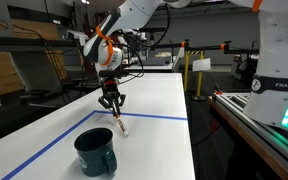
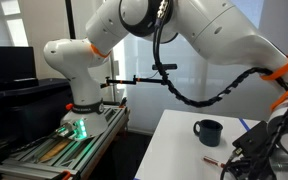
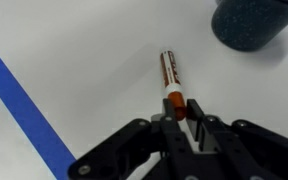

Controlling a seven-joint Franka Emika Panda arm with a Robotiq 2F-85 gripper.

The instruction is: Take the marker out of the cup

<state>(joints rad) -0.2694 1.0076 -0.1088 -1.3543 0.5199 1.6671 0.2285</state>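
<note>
I will next move my gripper away from the cup (image 1: 95, 150) and lower it to the bare tabletop by the blue tape to release the marker, which is already outside the cup.
The marker (image 3: 169, 72) is outside the cup, its pale body pointing away over the white table. Its orange-red end sits between my gripper's (image 3: 182, 108) fingertips, which are close together on it. In an exterior view my gripper (image 1: 112, 106) hangs low over the table with the marker (image 1: 120, 124) sloping down from it to the surface. The dark teal cup (image 1: 95, 150) stands upright a short way off. It shows at the top right of the wrist view (image 3: 252, 22), and its inside is not visible. The cup (image 2: 208, 131) and marker (image 2: 212, 158) also show in the other exterior view.
A blue tape line (image 3: 24, 100) runs across the white table (image 1: 164, 100) to the left of the marker. A metal rail bench (image 1: 259, 125) stands beside the table edge. The arm's base (image 2: 79, 110) stands on a separate stand.
</note>
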